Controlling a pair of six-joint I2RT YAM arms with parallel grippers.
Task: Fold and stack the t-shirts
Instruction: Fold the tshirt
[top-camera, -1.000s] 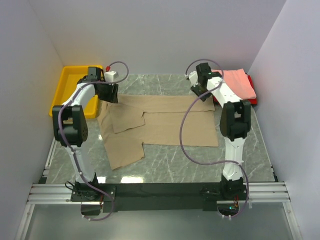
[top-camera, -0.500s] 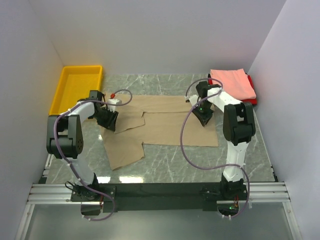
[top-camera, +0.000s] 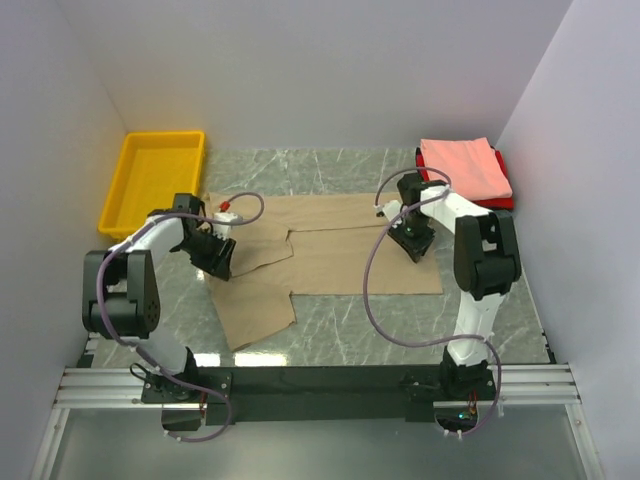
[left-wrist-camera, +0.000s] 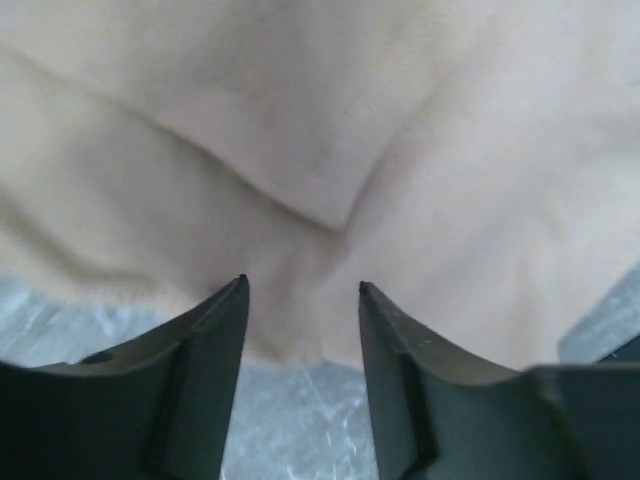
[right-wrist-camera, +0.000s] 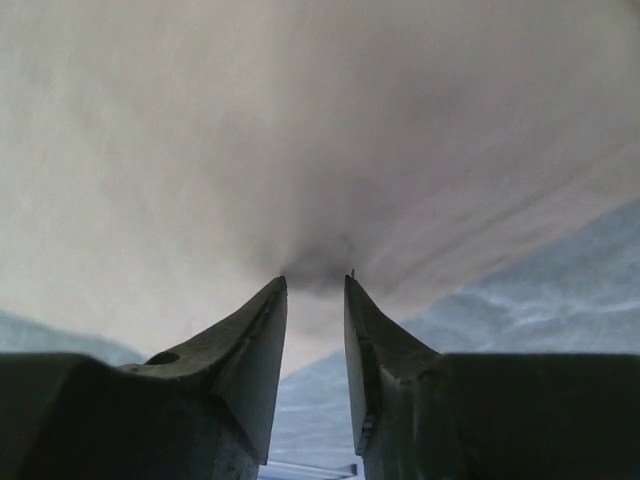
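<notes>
My right gripper is going to move back toward my base next, onto the hem at the shirt's near corner, which is lying flat on the marble.
A tan t-shirt lies spread flat on the marble table, one sleeve trailing toward the near left. My left gripper rests low on its left part. In the left wrist view its jaws stand apart, tips at the cloth's edge. My right gripper sits on the shirt's right side. Its jaws are narrowly apart, with the tan cloth puckered at their tips. A folded salmon pink t-shirt lies on a red one at the back right.
A yellow plastic bin stands at the back left, close to the left arm. White walls close in the table on three sides. Each arm's cable loops above the shirt. Bare marble shows by the shirt's right edge.
Both grippers came from the shirt's far edge toward the near side and dropped onto the cloth. The shirt slid slightly nearer, and its left sleeve now reaches further down.
</notes>
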